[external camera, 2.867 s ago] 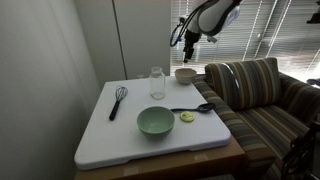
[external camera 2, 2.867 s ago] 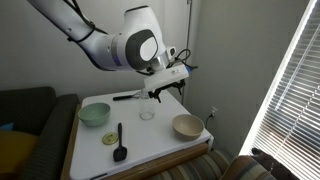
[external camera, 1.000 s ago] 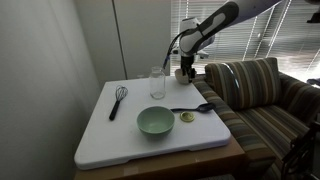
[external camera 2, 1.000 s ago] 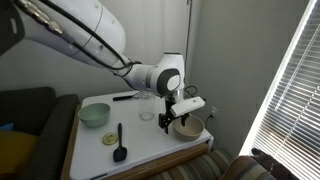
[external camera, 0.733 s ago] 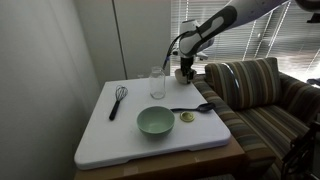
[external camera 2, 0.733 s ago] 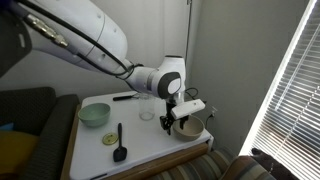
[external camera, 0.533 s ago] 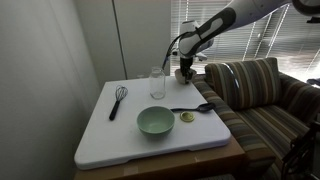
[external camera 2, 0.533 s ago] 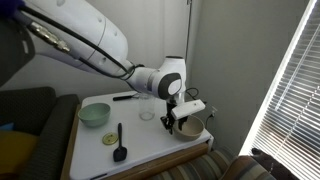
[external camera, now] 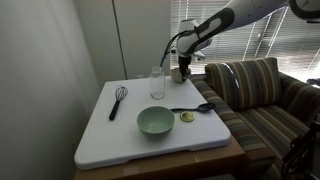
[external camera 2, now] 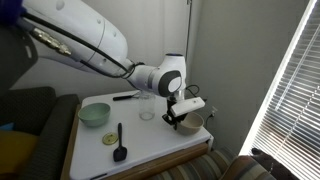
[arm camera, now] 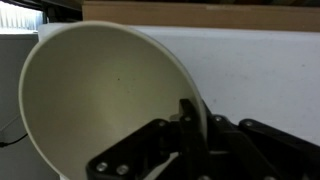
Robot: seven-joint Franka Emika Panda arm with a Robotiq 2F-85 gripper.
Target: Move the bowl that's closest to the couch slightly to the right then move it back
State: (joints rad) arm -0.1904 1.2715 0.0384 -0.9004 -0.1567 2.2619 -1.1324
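Open tabletop by the couch [external camera 2: 155, 138] lies between my gripper and the black spoon, so I should next carry the bowl toward the spoon and release the bowl's rim.
The small tan bowl [external camera: 187, 74] sits at the far corner of the white table [external camera: 110, 135], right beside the striped couch [external camera: 255, 95]. My gripper [external camera: 181, 70] has come down onto it and is shut on its rim. From the opposite side, the gripper [external camera 2: 177, 119] clamps the bowl [external camera 2: 194, 121] on the edge facing the table's middle. In the wrist view the bowl's pale inside [arm camera: 100, 100] fills the left of the picture. One dark finger [arm camera: 187, 112] lies inside the wall and the other is hidden behind it.
A larger pale green bowl [external camera: 155, 121] stands near the table's middle, with a clear glass [external camera: 157, 82] just next to the tan bowl. A whisk [external camera: 118, 100], a black spoon [external camera: 192, 108] and a small yellow disc [external camera: 186, 117] also lie on the table. The couch armrest [external camera: 222, 88] borders the table edge.
The jaws stood open around the bowl's rim a second ago and have now closed on it. The arm has come down and turned, and the bowl stays at the corner.
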